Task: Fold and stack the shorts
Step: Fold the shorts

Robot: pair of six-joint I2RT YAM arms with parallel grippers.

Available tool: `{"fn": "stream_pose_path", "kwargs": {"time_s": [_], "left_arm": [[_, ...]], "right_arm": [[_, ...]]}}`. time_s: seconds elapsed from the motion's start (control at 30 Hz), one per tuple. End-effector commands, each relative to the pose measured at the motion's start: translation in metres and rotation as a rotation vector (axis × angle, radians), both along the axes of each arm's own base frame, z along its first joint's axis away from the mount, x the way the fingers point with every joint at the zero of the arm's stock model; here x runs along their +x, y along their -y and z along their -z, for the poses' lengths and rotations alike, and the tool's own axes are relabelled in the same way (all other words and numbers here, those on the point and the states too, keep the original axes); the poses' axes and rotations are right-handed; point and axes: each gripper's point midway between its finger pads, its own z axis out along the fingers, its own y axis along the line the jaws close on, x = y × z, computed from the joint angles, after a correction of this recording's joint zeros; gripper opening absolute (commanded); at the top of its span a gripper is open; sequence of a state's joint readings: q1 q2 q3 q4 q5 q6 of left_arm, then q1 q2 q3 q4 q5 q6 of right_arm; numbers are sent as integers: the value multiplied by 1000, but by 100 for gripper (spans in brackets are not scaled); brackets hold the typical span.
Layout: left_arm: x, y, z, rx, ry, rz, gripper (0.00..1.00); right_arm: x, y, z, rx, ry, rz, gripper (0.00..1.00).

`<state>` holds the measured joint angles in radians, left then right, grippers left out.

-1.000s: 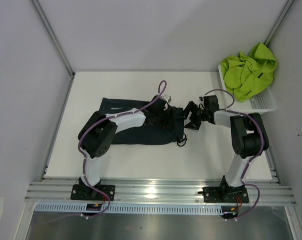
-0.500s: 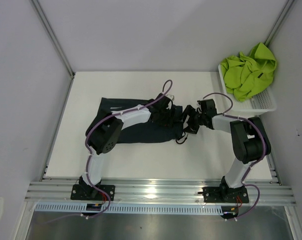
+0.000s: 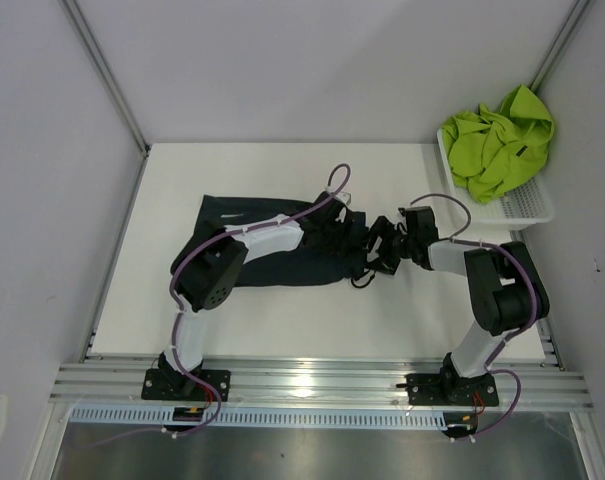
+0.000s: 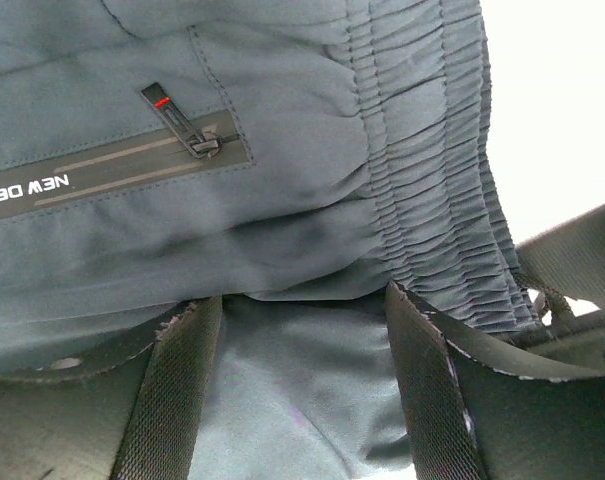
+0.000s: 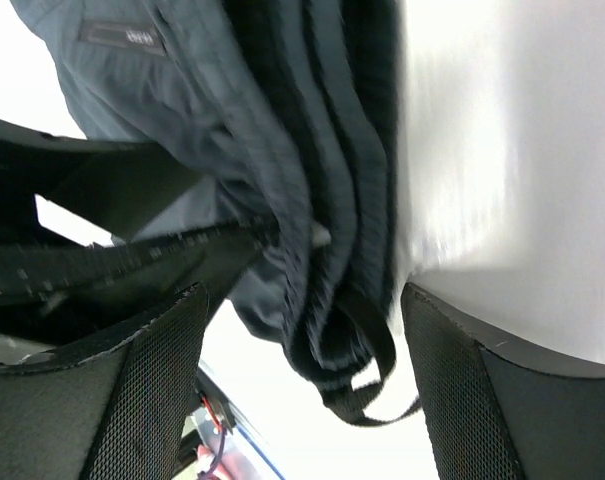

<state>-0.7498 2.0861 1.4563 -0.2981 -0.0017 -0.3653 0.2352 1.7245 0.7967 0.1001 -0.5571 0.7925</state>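
The gathered waistband (image 3: 364,258) (image 5: 328,308) is already between the right gripper's open fingers. The robot will next move that gripper a little outward and down and then close it on the waistband.
The dark navy shorts (image 3: 252,245) lie flat across the middle of the table, waistband (image 4: 432,180) to the right. My left gripper (image 3: 350,238) sits low over that waistband end, open, its fingers (image 4: 177,390) astride navy fabric with a fold lapping over the tips. My right gripper (image 3: 382,247) faces it from the right, open, with the gathered waistband and a black drawstring loop (image 5: 367,385) between its fingers (image 5: 447,400). The lime green shorts (image 3: 497,145) lie crumpled in the basket at the back right.
The white mesh basket (image 3: 527,205) stands at the table's back right corner, against the right wall. A zipped pocket with a printed strip (image 4: 112,170) shows on the navy shorts. Bare white table (image 3: 282,320) lies in front of the shorts.
My left gripper has slid right along the navy shorts to the waistband end. My right gripper has edged left and closer to the waistband. The two grippers now nearly meet.
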Motion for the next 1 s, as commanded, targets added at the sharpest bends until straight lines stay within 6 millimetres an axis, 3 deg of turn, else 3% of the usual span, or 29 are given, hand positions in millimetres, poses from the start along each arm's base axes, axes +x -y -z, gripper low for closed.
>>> {"fn": "stream_pose_path", "kwargs": {"time_s": [0.0,0.1,0.23,0.6,0.87,0.97], "left_arm": [[-26,-26,37,119,-86,-2,70],[-26,-25,36,118,-83,-2,70],[-28,-24,34,111,-84,9,69],[-39,-25,36,102,-87,33,68],[-58,-16,44,103,-109,99,66],[-65,-11,46,100,-106,128,66]], "right_arm": [[-35,12,24,-58,-120,14,81],[-47,9,24,-58,-131,19,84],[-45,7,25,-41,-133,30,86],[-16,-6,36,54,-156,60,85],[9,8,40,23,-141,105,83],[16,8,44,4,-140,92,74]]}}
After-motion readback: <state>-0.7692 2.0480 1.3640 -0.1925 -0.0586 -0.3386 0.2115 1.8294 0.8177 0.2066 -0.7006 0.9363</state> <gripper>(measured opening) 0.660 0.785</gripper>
